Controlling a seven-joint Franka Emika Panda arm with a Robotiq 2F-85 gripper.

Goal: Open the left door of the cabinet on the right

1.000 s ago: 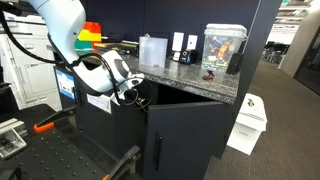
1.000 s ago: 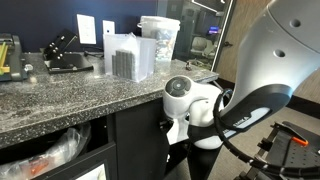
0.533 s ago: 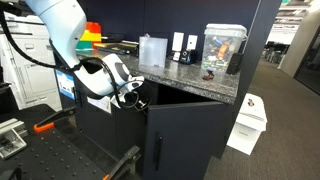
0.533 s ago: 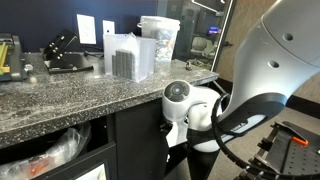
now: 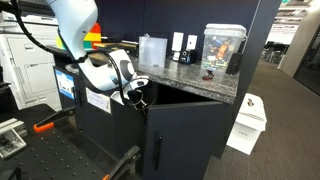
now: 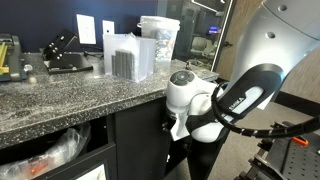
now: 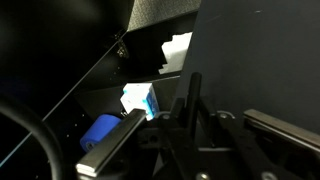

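My gripper draws the door slightly wider next, then backs away from it before opening, as its shut fingertips are only at the door's free edge and the interior already shows.
The cabinet [image 5: 185, 140] is waist-high and dark, under a speckled granite top [image 5: 190, 78]. Its right door hangs below the counter's corner. My gripper [image 5: 135, 97] is at the top of the left door in the first exterior view, and the other one shows the gripper [image 6: 173, 126] tucked under the counter edge. In the wrist view my gripper [image 7: 191, 88] is shut at the door's free edge. A dark door panel [image 7: 260, 60] fills the right of that view. To its left a gap shows blue and white items [image 7: 140, 100] inside.
The twin door [image 5: 190, 135] has its own bar handle [image 5: 156, 150]. Clear plastic containers [image 6: 130, 55], a clear box [image 5: 153, 51] and a black stapler [image 6: 60, 50] stand on the granite. A white box [image 5: 248, 120] sits on the floor beyond the cabinet.
The jaws are shut at the door's free edge, without holding its bar handle. The arm has shifted slightly at the counter edge; the door stands much as before.
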